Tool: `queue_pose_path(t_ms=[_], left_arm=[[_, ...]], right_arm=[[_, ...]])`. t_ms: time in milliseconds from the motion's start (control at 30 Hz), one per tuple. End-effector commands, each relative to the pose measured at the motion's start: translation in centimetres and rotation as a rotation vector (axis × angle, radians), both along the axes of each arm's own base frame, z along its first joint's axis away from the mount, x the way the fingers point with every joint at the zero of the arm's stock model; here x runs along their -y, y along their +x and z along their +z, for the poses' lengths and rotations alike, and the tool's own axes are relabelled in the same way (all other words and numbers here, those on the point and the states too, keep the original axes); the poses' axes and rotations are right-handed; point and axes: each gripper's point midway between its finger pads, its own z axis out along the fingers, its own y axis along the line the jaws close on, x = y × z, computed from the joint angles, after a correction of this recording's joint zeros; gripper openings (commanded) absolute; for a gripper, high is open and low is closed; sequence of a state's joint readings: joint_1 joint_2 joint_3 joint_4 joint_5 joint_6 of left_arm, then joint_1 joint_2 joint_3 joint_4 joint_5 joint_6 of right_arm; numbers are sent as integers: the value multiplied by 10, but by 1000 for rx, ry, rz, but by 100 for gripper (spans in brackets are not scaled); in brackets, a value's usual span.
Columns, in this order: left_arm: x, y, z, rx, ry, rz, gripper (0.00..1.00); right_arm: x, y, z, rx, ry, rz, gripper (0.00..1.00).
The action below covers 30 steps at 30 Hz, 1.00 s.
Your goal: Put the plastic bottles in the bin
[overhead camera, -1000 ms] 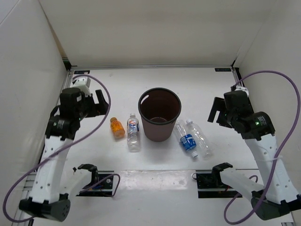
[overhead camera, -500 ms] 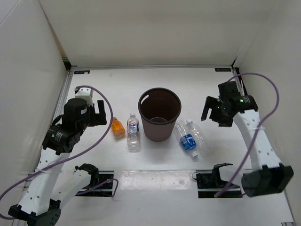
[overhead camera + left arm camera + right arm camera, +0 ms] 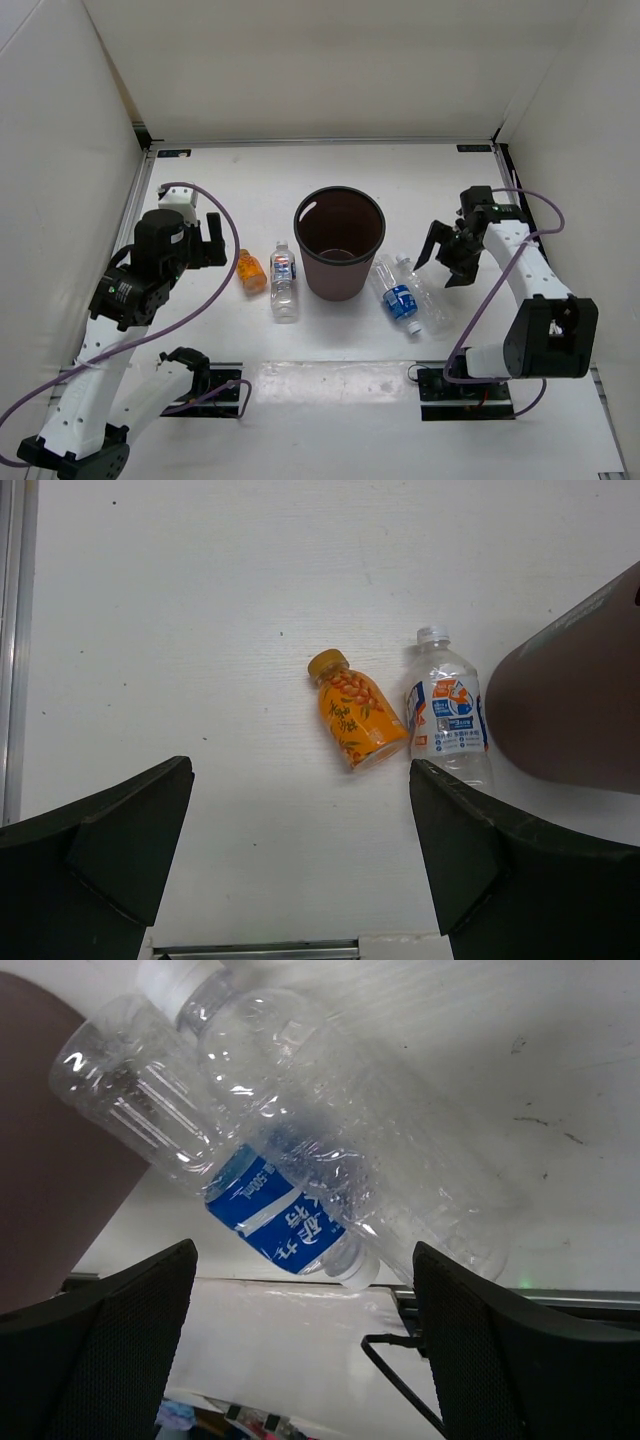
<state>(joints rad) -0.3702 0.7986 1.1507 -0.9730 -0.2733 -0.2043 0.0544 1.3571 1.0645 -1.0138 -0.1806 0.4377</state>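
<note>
The unlabelled bottle lies nearer than the blue-labelled one. My right gripper will next go down and to the left in the top view, onto the middle of the unlabelled bottle.
The maroon bin stands upright mid-table. Left of it lie the orange bottle and a clear bottle with a blue-white label; both show in the left wrist view, the orange bottle and the labelled one. Right of the bin lie a blue-labelled clear bottle and an unlabelled clear bottle. My left gripper is open and empty, left of the orange bottle. My right gripper is open and empty, low beside the unlabelled bottle, with the blue-labelled bottle behind it.
White walls enclose the table on the left, back and right. Two black mounts sit at the near edge. The bin's side fills the right edge of the left wrist view and the left edge of the right wrist view.
My right gripper has swung down and leftward toward the two bottles right of the bin. My left gripper came down a little earlier and has since held still. The bottles have not moved.
</note>
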Motion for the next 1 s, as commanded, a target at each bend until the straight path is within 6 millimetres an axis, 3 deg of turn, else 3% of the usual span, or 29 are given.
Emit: queue_pose_path(t_ms=[0, 400, 700, 967], left_arm=[[1, -3, 0, 1, 2, -17, 100], [2, -4, 0, 5, -2, -20, 100], [2, -5, 2, 11, -8, -24, 100], [0, -6, 2, 16, -5, -14, 100]], right_arm=[[-8, 2, -14, -28, 82, -38, 90], [-14, -3, -59, -174, 32, -102, 90], [-22, 0, -60, -188, 0, -100, 90], [-38, -18, -61, -250, 90, -141, 90]])
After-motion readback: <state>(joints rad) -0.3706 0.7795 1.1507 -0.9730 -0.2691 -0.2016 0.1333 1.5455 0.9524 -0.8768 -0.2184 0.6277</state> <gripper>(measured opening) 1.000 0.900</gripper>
